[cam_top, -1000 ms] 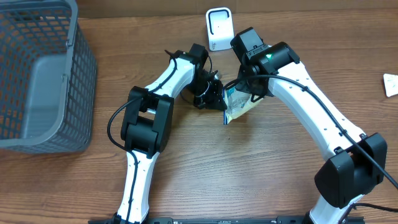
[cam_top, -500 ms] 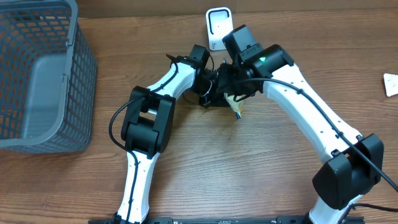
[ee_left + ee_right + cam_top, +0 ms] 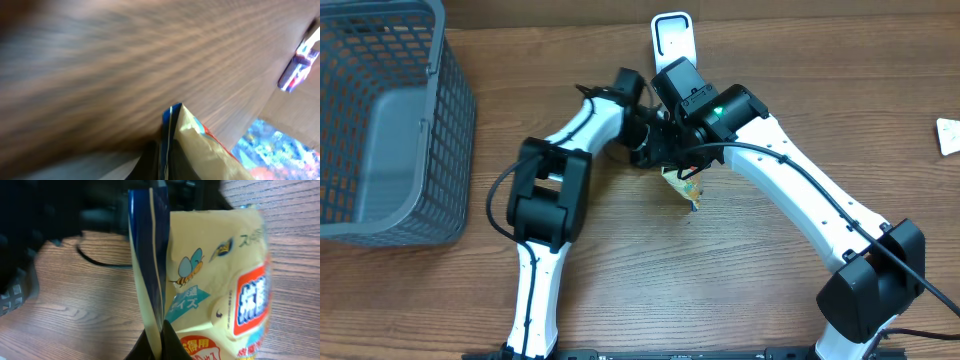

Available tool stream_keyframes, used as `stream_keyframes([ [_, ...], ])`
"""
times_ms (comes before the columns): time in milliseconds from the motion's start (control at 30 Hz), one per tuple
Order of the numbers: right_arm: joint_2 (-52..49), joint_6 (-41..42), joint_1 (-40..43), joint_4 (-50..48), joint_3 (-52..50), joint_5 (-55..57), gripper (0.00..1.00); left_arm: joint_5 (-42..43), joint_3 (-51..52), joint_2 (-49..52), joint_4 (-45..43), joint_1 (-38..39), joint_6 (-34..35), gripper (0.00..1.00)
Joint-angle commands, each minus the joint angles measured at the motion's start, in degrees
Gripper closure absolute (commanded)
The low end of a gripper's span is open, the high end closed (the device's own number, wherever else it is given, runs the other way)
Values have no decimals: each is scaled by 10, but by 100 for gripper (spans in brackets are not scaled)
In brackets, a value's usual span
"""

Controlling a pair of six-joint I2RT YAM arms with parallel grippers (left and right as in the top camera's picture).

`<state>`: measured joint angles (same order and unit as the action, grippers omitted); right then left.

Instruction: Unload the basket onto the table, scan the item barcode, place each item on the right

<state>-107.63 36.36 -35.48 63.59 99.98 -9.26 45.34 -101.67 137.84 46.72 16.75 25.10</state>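
My left gripper will next move up and away from the right gripper, toward the basket, and only open there, since my right gripper already holds the packet's blue edge.
The item is a yellow packet (image 3: 684, 187) with a blue sealed edge and red label, held above the wood table between the two arms. My right gripper (image 3: 161, 347) is shut on the blue edge of the packet (image 3: 215, 280), which stands upright in that view. My left gripper (image 3: 167, 162) is shut on the other end of the same blue edge of the packet (image 3: 200, 150); that view is blurred. From overhead, both wrists meet over the packet, and only its lower corner shows. No barcode shows. A white scanner stand (image 3: 672, 35) sits just behind the grippers at the table's far edge.
A grey mesh basket (image 3: 380, 130) stands at the far left. A small white object (image 3: 949, 135) lies at the right edge. Bare wood tabletop (image 3: 720, 280) fills the front.
The right wrist has swung left toward the left wrist. The packet has turned from showing part of its face to hanging edge-on beneath the two grippers. The left wrist has shifted slightly left.
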Motion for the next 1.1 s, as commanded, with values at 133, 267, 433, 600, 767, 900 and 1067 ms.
stream_keyframes([
  [133,5,16,-19,-66,-71,-12,96,-88,-87,3,113,-83,-109,96],
  [267,4,42,-37,-121,-113,-12,96,-169,-203,3,224,-111,-129,96],
  [433,2,44,-61,-179,-144,-14,79,-245,-390,3,354,-130,-140,96],
  [600,1,41,-84,-207,-154,0,14,-263,-581,3,459,-137,-140,79],
  [767,2,24,-68,-188,-131,8,0,-263,-675,3,501,-137,-140,0],
  [900,2,29,-1,-132,-101,8,0,-264,-663,3,501,-136,-135,0],
  [1067,2,64,53,-119,-101,-41,0,-358,-640,5,501,-136,-94,0],
])
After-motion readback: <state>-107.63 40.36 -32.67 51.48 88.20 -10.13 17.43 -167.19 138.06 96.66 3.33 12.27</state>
